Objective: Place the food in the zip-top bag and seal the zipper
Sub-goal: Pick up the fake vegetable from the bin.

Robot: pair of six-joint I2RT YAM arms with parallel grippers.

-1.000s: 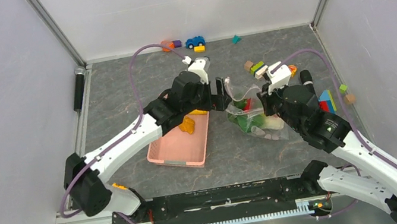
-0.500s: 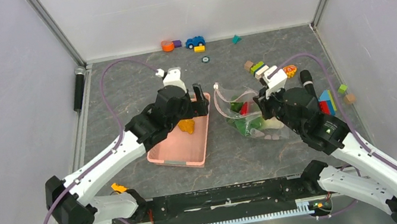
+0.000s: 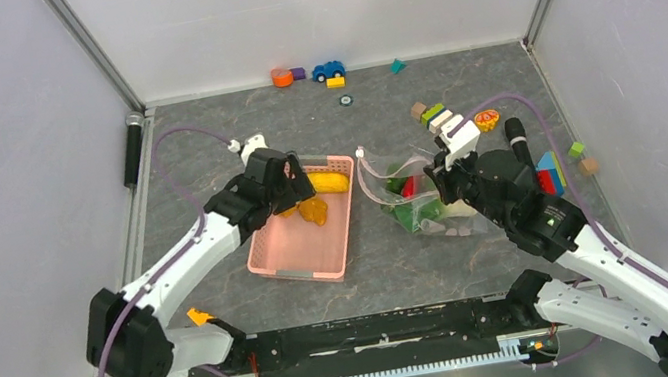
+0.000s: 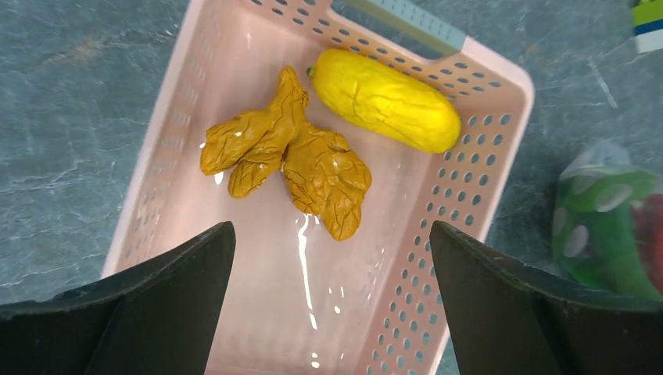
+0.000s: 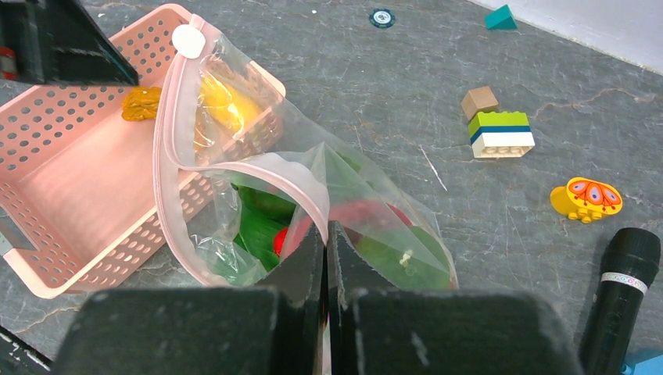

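Note:
The wrinkled orange pieces join at a narrow stub (image 4: 290,87), so I need to lower my left gripper into the basket (image 4: 485,148) and turn its open fingers to go on both sides of that stub.
My right gripper (image 5: 327,234) is shut on the pinkish zipper strip (image 5: 168,133) of the clear zip-top bag (image 3: 413,201), holding its mouth up and open toward the basket. The white slider tab (image 5: 188,39) sits at the strip's far end. Green pieces (image 5: 258,226) and a red piece (image 5: 367,212) lie inside the bag. My left gripper (image 4: 332,258) hangs open over the pink basket (image 4: 485,148), holding nothing. In the basket lie a yellow piece (image 4: 383,99) and wrinkled orange pieces (image 4: 313,168), ahead of the fingertips.
Building blocks (image 5: 500,133), a yellow butterfly toy (image 5: 586,199) and a black cylinder (image 5: 625,281) lie right of the bag. A toy car (image 3: 327,70) and small blocks sit by the back wall. Another black cylinder (image 3: 132,149) lies at the left edge.
My left arm has drawn back from the bag's mouth, leftward and nearer, and now hovers over the basket, still open. The right gripper has kept its hold on the bag.

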